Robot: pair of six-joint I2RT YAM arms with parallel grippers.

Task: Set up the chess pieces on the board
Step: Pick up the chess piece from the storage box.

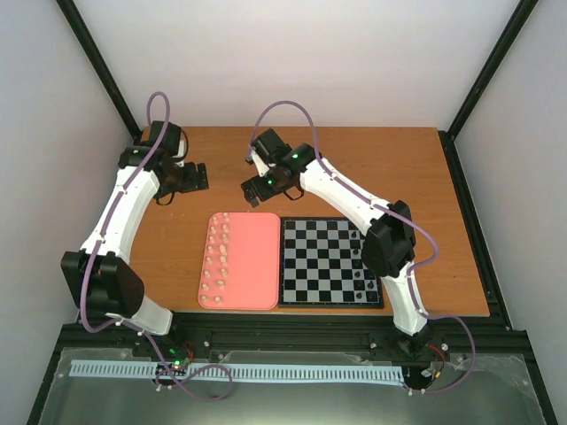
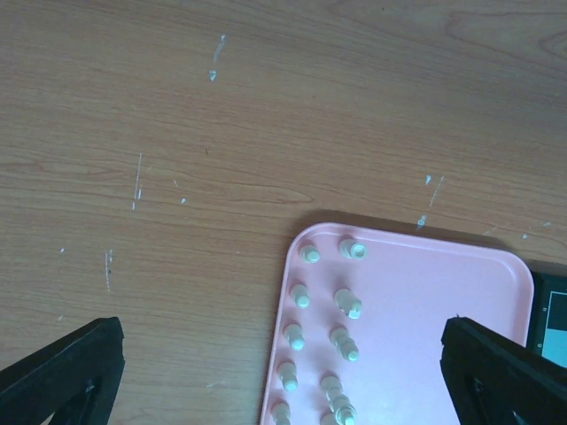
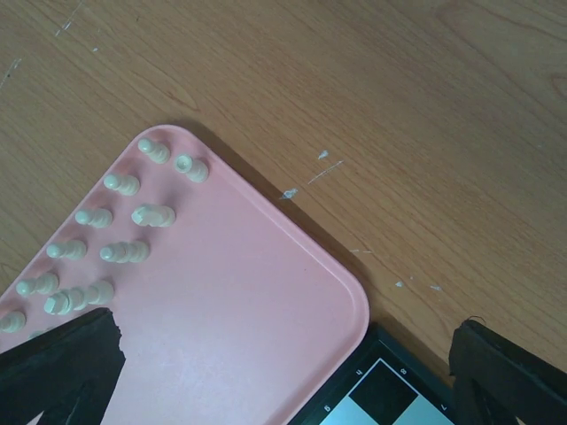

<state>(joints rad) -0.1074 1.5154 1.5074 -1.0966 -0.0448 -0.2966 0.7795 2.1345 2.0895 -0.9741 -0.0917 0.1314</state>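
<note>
The far flat-topped white piece is below my right gripper and to its left in the top view, so my right gripper will go down and over onto that piece next.
Several cream-white chess pieces (image 1: 217, 257) stand in two columns on the left side of a salmon-pink tray (image 1: 252, 266). The chequered board (image 1: 323, 261) lies right of the tray, touching it. My left gripper (image 1: 197, 177) is open and empty above the bare table, beyond the tray's far left corner. In the left wrist view (image 2: 282, 332) its fingers straddle the white pieces (image 2: 301, 297). My right gripper (image 1: 251, 190) is open and empty above the tray's far edge. In the right wrist view (image 3: 285, 328) the white pieces (image 3: 115, 217) and a corner of the board (image 3: 390, 398) show.
A few tiny black pieces (image 1: 358, 252) stand along the board's right side, partly hidden by my right arm (image 1: 385, 239). The wooden table (image 1: 354, 168) is bounded by black frame posts and white walls. The tray's right half (image 3: 248, 301) is bare.
</note>
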